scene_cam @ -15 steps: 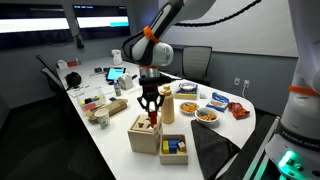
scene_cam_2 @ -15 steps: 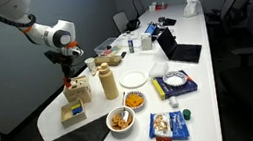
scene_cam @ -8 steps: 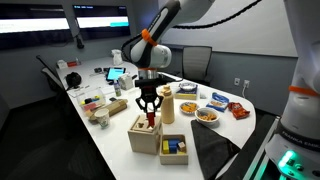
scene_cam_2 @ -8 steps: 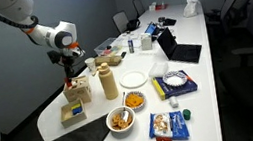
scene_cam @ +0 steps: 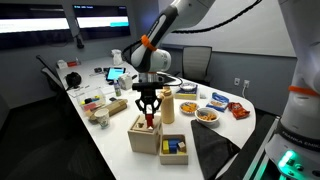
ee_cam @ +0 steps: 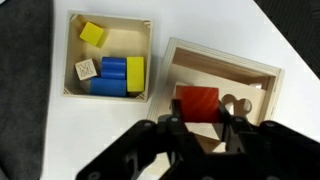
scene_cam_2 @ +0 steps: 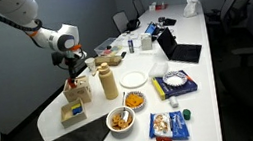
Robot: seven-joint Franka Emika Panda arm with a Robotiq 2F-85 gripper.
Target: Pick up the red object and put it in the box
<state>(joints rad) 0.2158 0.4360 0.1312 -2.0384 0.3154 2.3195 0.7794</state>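
My gripper should turn square with the box's edges next, as the box lies crooked below, and move down toward the box top (scene_cam: 145, 125) (ee_cam: 216, 80) to release the red block.
In the wrist view the red object (ee_cam: 197, 98), a small solid-red block, sits between my gripper's (ee_cam: 200, 110) black fingers, and the gripper is shut on it. Right beneath it lies the box (ee_cam: 225, 58), a light wooden cube with cut-out holes in its top. In both exterior views the gripper (scene_cam: 148, 112) (scene_cam_2: 72, 77) points straight down, just over the box (scene_cam: 143, 138) (scene_cam_2: 77, 92). The red object (scene_cam: 150, 122) shows at the fingertips, close to the box top. I cannot tell whether it touches the wood.
A shallow wooden tray (ee_cam: 110, 16) (scene_cam: 173, 156) of blue and yellow blocks stands beside the box. A cream bottle (scene_cam: 167, 105) (scene_cam_2: 108, 83) rises close behind. Snack bowls (scene_cam: 205, 115) (scene_cam_2: 122, 120), a white plate (scene_cam_2: 133, 79) and a black cloth (scene_cam: 215, 150) fill the table end.
The upper arm and wrist have shifted slightly. The gripper has stayed over the box, still shut on the red block.
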